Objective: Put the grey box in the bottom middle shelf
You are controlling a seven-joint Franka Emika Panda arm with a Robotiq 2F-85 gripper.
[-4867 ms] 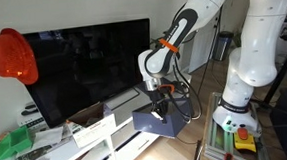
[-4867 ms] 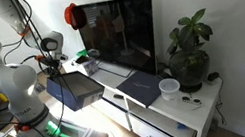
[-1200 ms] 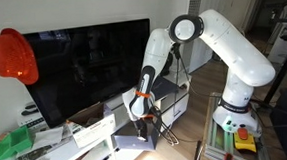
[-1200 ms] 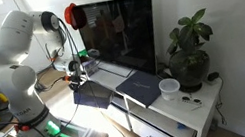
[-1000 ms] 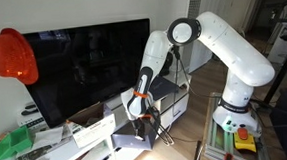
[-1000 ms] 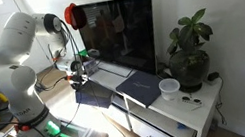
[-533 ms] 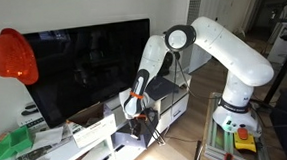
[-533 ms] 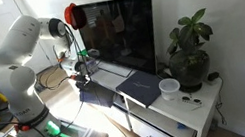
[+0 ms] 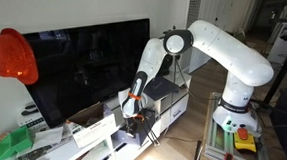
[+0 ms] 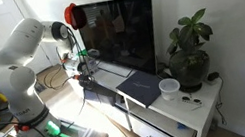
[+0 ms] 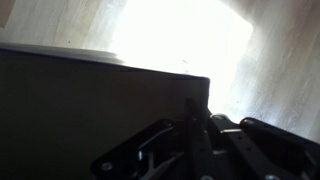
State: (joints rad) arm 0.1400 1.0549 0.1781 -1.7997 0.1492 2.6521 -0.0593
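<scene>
The box is grey, tilted and only partly inside the stand's dark lower hollow. The gripper moves slightly outward toward the shelf next, then releases the box's rim.
My gripper is shut on the rim of the grey box and holds it low at the front of the white TV stand. The box is tilted and partly inside the stand's dark lower recess, the bottom middle shelf. In the opposite exterior view the gripper sits just above the box at the stand's front. In the wrist view the gripper clamps the box's thin dark wall between its fingers, with bright wooden floor beyond.
A darker charcoal box lies on the stand's top beside a white cup and a potted plant. A white-and-cardboard box and green items sit on the top. The TV stands behind.
The arm has lowered and carried the grey box from mid-air in front of the stand down and inward to the lower recess. In the last half second it moved slightly further in.
</scene>
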